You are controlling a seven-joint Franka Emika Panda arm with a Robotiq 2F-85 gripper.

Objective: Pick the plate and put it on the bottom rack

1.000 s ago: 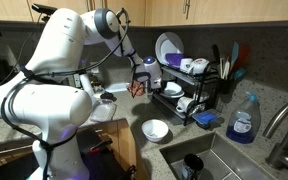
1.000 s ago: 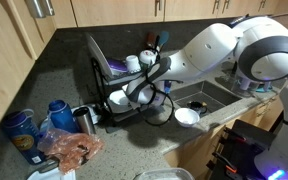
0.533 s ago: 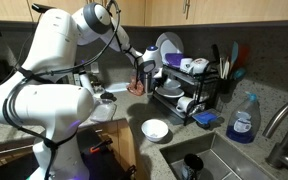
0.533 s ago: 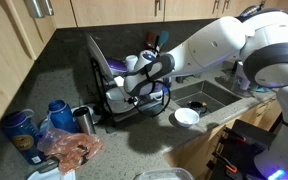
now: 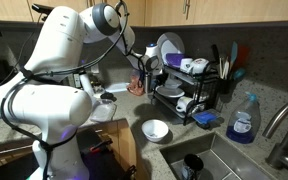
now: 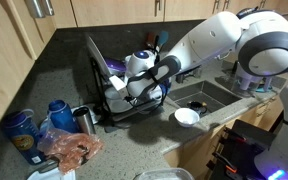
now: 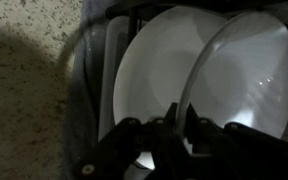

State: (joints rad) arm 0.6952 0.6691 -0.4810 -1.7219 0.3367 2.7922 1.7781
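Note:
My gripper will go almost straight down next and release the rim of the whitish plate, because the rack it should go on is just below it.
In the wrist view my gripper (image 7: 176,125) is shut on the rim of the whitish plate (image 7: 242,70), which stands on edge. A second white plate (image 7: 149,70) stands just left of it, with the black rack wires (image 7: 89,70) around both. In both exterior views the gripper (image 5: 147,70) (image 6: 134,88) is at the open end of the black two-tier rack, just above its bottom rack (image 5: 179,108) (image 6: 119,110). The held plate (image 6: 118,96) shows as a pale shape by the lower tier.
A large white plate stands on the upper tier beside cups (image 5: 192,66). A small white bowl (image 5: 156,129) (image 6: 187,116) sits on the counter by the sink (image 5: 209,160). A blue soap bottle (image 5: 242,120) stands near the tap.
The gripper has lifted from low beside the rack and moved in toward it, carrying the plate. The bowl on the counter has not moved.

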